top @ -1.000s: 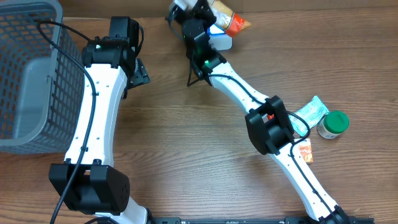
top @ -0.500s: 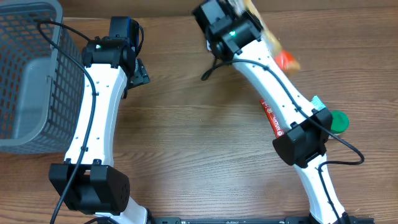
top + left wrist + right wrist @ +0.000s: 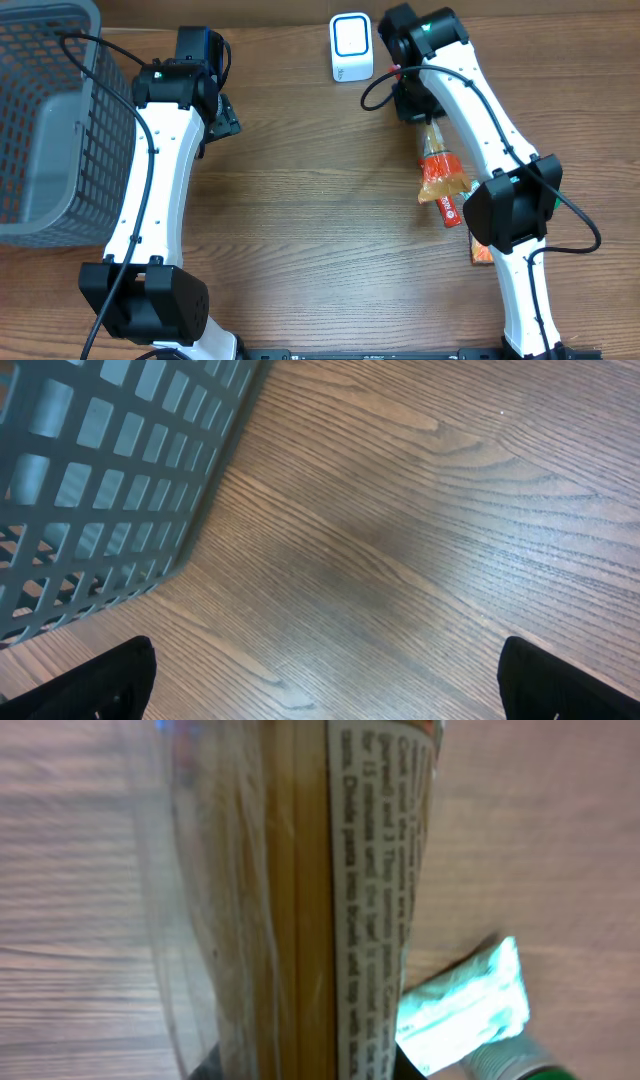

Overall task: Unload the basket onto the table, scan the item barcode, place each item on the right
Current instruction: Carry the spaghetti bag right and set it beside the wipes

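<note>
My right gripper still holds the spaghetti packet, and next it will lower the packet slightly back and let it go onto the narrow red item lying below.
The item is a clear packet of spaghetti (image 3: 439,170) with an orange-red end. My right gripper (image 3: 420,108) is shut on its top end, and it hangs toward the table's near side. In the right wrist view the packet (image 3: 300,900) fills the frame between the dark fingers (image 3: 405,1066), its printed text strip facing right. The white scanner (image 3: 351,47) with a blue-rimmed window stands at the far edge, left of the right gripper and apart from the packet. My left gripper (image 3: 222,115) is open over bare wood, its gripper (image 3: 325,680) showing nothing between the tips.
A grey mesh basket (image 3: 40,120) stands at the far left, its wall (image 3: 100,480) close to the left gripper. A teal packet (image 3: 465,1005) and a green-capped bottle (image 3: 520,1065) lie beyond the spaghetti. A small orange item (image 3: 481,250) lies under the right arm.
The right arm has swung right and nearer, away from the scanner, carrying the spaghetti packet, which now hangs over the middle right. The scanner is uncovered. The left arm has not moved.
</note>
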